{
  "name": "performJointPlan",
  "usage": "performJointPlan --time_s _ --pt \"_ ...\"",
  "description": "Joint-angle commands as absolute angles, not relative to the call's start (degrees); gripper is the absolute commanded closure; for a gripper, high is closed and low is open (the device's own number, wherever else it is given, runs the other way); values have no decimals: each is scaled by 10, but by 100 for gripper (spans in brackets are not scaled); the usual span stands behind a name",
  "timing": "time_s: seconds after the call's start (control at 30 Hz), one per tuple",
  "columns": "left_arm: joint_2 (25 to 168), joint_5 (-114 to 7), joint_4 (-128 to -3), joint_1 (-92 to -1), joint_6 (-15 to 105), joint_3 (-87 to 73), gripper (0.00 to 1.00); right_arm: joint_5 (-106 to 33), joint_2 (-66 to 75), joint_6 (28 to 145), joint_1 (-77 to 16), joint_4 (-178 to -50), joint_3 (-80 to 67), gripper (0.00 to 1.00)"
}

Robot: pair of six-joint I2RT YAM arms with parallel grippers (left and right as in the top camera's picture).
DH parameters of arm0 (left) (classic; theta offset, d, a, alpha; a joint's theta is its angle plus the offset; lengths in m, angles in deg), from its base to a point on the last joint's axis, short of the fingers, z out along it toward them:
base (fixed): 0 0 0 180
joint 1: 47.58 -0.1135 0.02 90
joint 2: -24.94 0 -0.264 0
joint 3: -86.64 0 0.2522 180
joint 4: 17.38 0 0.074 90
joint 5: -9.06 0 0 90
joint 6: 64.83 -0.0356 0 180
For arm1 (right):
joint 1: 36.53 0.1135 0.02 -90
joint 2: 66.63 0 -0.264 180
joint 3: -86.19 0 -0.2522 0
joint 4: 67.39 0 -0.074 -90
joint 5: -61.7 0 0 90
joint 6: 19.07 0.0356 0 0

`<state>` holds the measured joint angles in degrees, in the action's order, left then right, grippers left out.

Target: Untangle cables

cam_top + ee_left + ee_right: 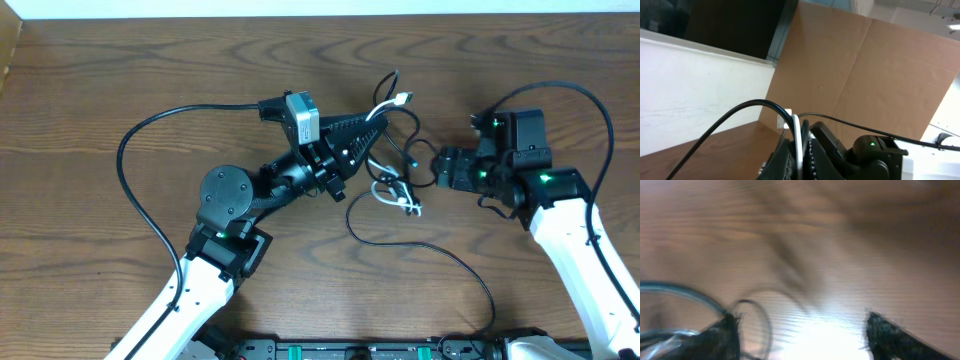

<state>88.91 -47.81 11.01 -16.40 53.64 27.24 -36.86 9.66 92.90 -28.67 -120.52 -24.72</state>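
Note:
The left gripper pulls over the bare tabletop to its left in the overhead view next and releases, since the whitish cable runs into the tangle.
The cables lie in a small tangle at the table's middle, between my two grippers. They are thin black cords plus whitish strands, with a white plug tip sticking up at the back. One long black cord trails toward the front edge. My left gripper points right and is shut on a whitish cable, with the fingers pressed on it. My right gripper is at the tangle's right side. In the blurred right wrist view its fingers are wide apart, with a black cord loop by the left finger.
The wooden table carries only the tangle. A thick black arm wire arcs on the left, and another loops over the right arm. A cardboard panel stands at the table's right side. The right arm also shows in the left wrist view.

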Motion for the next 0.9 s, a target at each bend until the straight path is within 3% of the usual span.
performJointPlan --time_s 0.0,0.23,0.6,0.87 --pt "874 -471 118 -170 520 266 92 -230 102 1018 -313 -1235 -246 12" --pt "871 -468 85 -222 520 266 92 -160 102 1077 -393 -1331 -246 2" --pt "840 -468 -39 -379 520 266 92 -158 102 1086 -532 -1410 -247 1" --pt "832 -469 -154 -505 520 266 92 -160 102 1086 -554 -1408 -257 1"
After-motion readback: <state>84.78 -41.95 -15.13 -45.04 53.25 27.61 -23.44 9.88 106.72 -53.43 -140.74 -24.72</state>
